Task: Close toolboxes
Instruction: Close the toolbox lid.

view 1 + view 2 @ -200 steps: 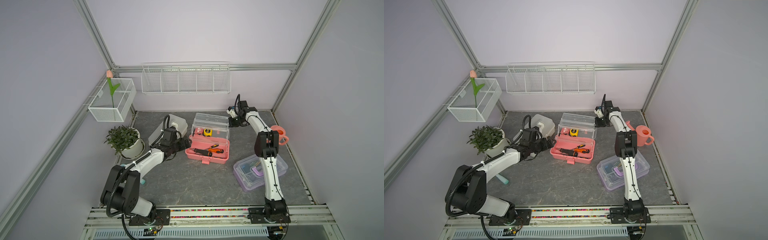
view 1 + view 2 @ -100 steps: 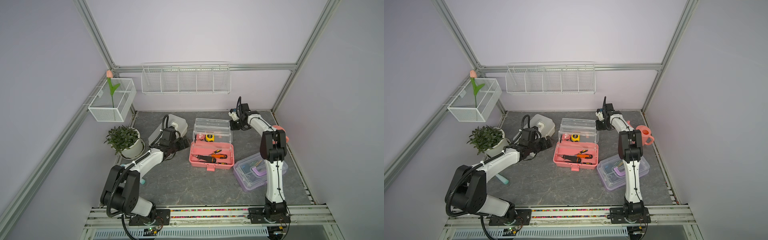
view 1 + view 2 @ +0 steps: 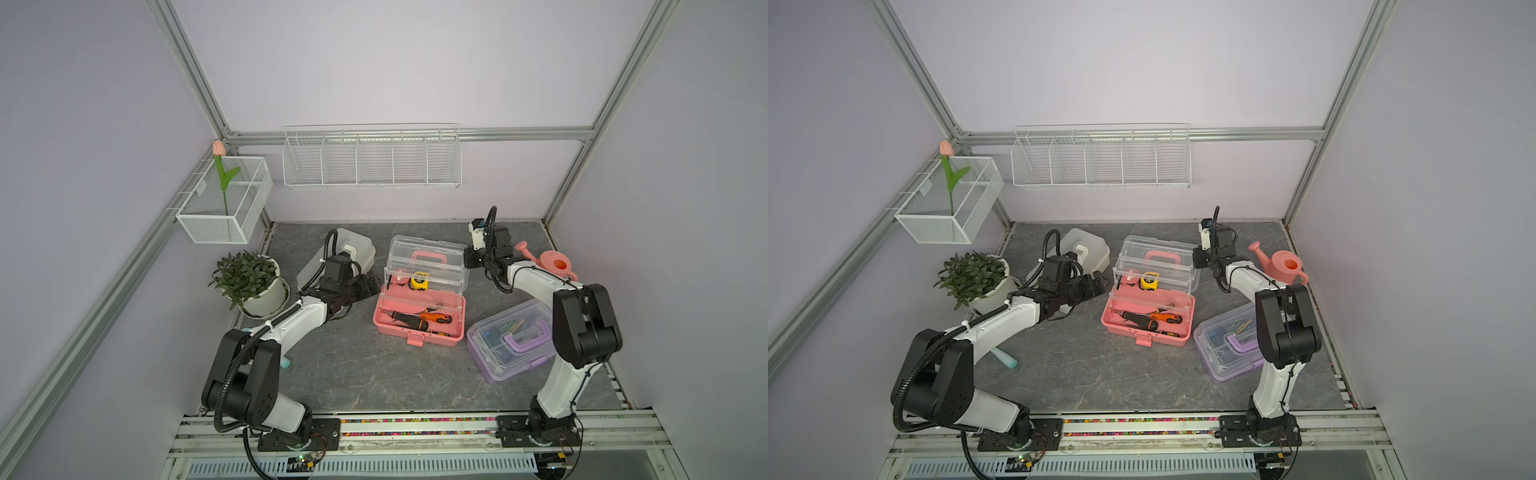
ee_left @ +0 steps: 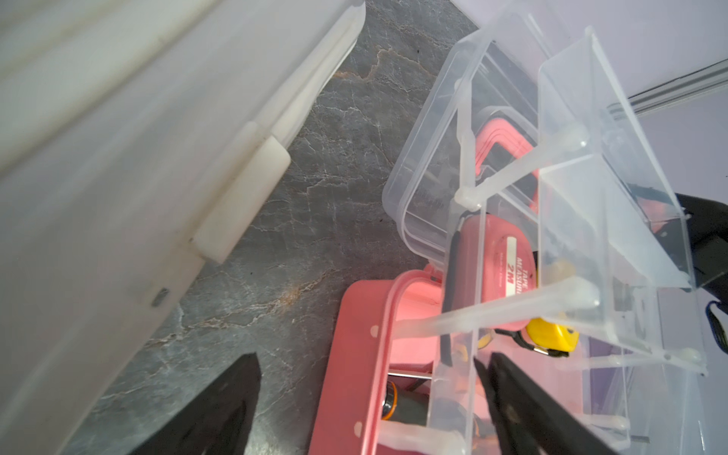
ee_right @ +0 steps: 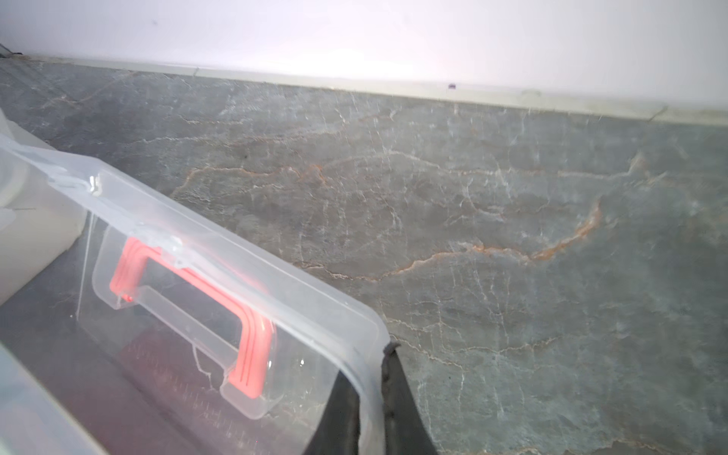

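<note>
My right gripper needs to swing the lid up, back and down over the pink toolbox's exposed tools next, then release the lid's rim, since the toolbox's open front lies back from it.
The pink toolbox (image 3: 419, 332) (image 3: 1148, 328) stands open mid-table, with tools inside and its clear tray lifted. Its clear lid (image 3: 428, 253) (image 5: 236, 268) is raised at the back. My right gripper (image 3: 467, 259) (image 5: 368, 366) is shut on the lid's right corner rim. My left gripper (image 3: 370, 286) (image 4: 368, 360) is open at the box's left end, with one finger over the table and one by the tray. The white toolbox (image 3: 353, 249) (image 4: 118, 157) lies tilted behind the left gripper. The purple toolbox (image 3: 511, 345) (image 3: 1229, 349) sits front right, lid down.
A potted plant (image 3: 249, 282) stands at the left. A pink watering can (image 3: 552, 264) is behind the right arm. Wire baskets hang on the back wall (image 3: 372, 160) and the left wall (image 3: 226, 203). A teal object (image 3: 286, 363) lies under the left arm.
My right gripper has closed on the lid's corner and come forward a little. The pink toolbox has shifted slightly right and forward. The left arm has barely moved.
</note>
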Controlling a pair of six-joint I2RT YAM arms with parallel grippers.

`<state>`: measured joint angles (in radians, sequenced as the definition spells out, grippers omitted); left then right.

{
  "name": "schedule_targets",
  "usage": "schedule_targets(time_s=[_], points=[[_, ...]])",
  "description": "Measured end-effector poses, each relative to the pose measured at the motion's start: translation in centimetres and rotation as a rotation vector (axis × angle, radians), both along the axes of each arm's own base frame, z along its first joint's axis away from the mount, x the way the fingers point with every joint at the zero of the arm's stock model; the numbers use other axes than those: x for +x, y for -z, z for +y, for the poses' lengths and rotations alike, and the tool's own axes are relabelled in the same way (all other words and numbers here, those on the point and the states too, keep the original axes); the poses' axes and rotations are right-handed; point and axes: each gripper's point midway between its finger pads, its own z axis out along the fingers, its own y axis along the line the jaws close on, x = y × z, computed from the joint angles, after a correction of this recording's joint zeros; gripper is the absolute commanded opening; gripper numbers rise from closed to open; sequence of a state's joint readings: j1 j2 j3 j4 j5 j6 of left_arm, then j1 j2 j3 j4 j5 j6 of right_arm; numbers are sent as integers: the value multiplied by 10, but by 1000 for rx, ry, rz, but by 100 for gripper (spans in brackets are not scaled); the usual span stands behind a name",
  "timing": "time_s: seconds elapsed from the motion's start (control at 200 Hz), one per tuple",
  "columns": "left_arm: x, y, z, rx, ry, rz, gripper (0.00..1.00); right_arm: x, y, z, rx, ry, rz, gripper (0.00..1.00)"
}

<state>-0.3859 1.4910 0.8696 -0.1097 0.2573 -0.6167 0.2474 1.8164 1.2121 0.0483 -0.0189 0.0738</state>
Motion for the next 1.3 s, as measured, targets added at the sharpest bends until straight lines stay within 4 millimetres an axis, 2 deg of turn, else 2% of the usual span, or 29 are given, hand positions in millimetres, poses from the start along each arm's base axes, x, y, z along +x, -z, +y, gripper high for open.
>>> schedule_targets(time_s=[0.14, 0.36, 0.455, 0.615, 0.855, 1.065, 1.13, 1.3], points=[[0, 0, 0, -2, 1, 2, 91, -13, -27, 7, -38, -1, -151, 7], [2, -1, 1, -10, -7, -3, 91, -32, -52, 10, -123, 6, -311, 7], [2, -1, 0, -19, -8, -7, 90, -36, -70, 13, -171, 18, -390, 7], [-4, 5, 1, -31, -8, 7, 90, -50, -97, 36, -269, 5, -570, 7], [-14, 19, 13, -4, -34, 43, 90, -85, -105, 71, -400, -16, -789, 7], [-21, 23, 24, 25, -65, 53, 90, -112, -85, 79, -498, 18, -866, 7], [-24, 18, 26, 25, -68, 49, 90, -120, -84, 81, -503, 25, -879, 7], [-31, -17, 20, -18, -41, -31, 90, -138, -82, 96, -508, -3, -896, 7]])
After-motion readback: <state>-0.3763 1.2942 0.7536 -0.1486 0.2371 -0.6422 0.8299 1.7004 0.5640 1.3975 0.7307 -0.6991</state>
